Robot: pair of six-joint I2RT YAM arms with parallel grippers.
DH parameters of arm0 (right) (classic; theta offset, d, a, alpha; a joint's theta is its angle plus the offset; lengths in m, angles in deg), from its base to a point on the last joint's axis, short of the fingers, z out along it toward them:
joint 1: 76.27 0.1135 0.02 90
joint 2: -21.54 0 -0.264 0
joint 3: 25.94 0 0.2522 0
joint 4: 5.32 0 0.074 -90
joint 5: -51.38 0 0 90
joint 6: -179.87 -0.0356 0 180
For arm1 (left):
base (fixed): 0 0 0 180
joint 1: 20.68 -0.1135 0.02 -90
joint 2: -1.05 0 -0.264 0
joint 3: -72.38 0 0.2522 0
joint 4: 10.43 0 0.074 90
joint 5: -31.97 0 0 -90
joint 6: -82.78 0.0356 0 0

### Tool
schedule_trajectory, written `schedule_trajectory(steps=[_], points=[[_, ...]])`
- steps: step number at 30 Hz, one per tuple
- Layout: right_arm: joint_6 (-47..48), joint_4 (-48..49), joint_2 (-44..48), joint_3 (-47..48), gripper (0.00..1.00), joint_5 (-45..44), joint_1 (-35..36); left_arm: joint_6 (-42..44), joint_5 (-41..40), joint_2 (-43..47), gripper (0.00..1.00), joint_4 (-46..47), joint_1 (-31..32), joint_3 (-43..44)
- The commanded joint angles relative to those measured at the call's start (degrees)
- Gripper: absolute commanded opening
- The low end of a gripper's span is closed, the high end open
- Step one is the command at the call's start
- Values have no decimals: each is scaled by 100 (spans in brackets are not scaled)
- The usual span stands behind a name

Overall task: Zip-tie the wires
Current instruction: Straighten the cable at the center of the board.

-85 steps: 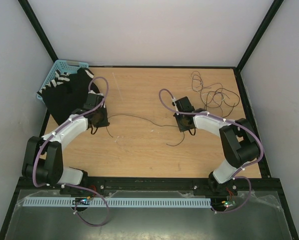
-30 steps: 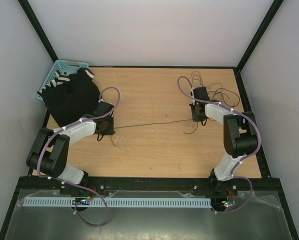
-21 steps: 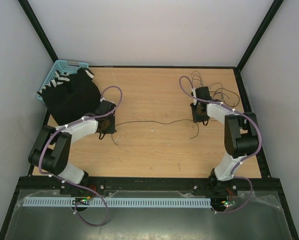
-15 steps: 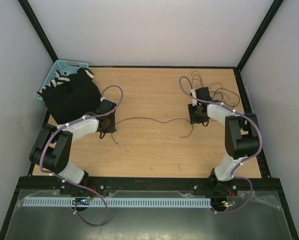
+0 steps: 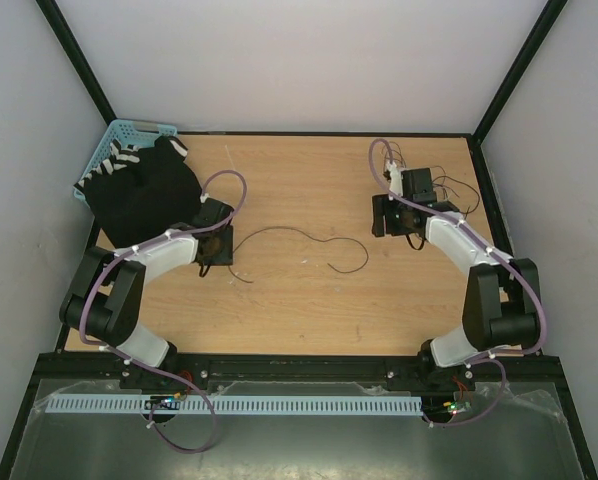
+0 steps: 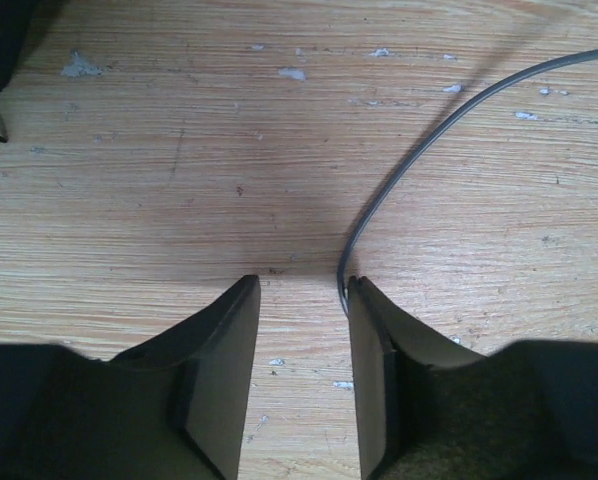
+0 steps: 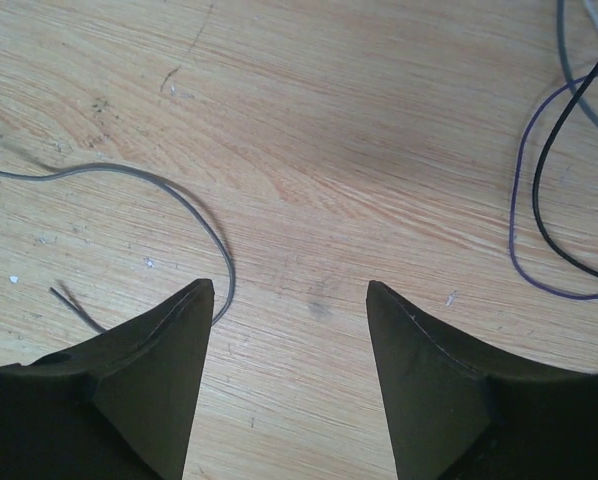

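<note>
My right gripper moves outward and to the right in the top view next, onto the tangle's black piece of wire, because only bare wood lies between its open fingers.
One thin dark wire (image 5: 299, 240) lies slack and curled across the middle of the table. More wires (image 5: 441, 188) sit in a loose tangle at the back right. My left gripper (image 5: 217, 247) stands open low over the wood at the wire's left end. In the left wrist view that wire (image 6: 419, 150) runs up to the tip of the right finger, and nothing is pinched in the left gripper (image 6: 304, 292). My right gripper (image 5: 392, 216) is open, and the right gripper (image 7: 289, 292) has bare wood between its jaws. The grey wire (image 7: 179, 195) curves past its left finger. A faint pale strip (image 5: 230, 165), perhaps the zip tie, lies at the back left.
A black cloth with white stripes (image 5: 144, 185) spills out of a light blue basket (image 5: 114, 140) at the back left corner. Purple and black strands (image 7: 539, 180) of the tangle lie just right of the right gripper. Black frame posts edge the table.
Both grippers have opened and let go of the wire, which was stretched straight between them and now lies slack and curled. The right gripper has moved back towards the tangle.
</note>
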Motion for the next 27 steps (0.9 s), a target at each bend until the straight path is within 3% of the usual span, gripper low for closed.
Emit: schedule_trajectory(steps=[1,7,11,20,27], points=[[-167,211,214,75,75,-321,-7,64,-104,-54,49,-465,-23,53],[-389,457,46,389,76,-1300,-210,-24,134,465,81,-499,-145,189],[-586,713,-404,715,72,-1804,-362,-149,343,965,92,-505,-376,293],[-603,789,-1847,1788,63,-2208,-598,-166,1149,2357,96,-360,-489,273],[-605,748,-2502,2234,50,-2242,-699,-250,1265,2885,97,-430,-482,142]])
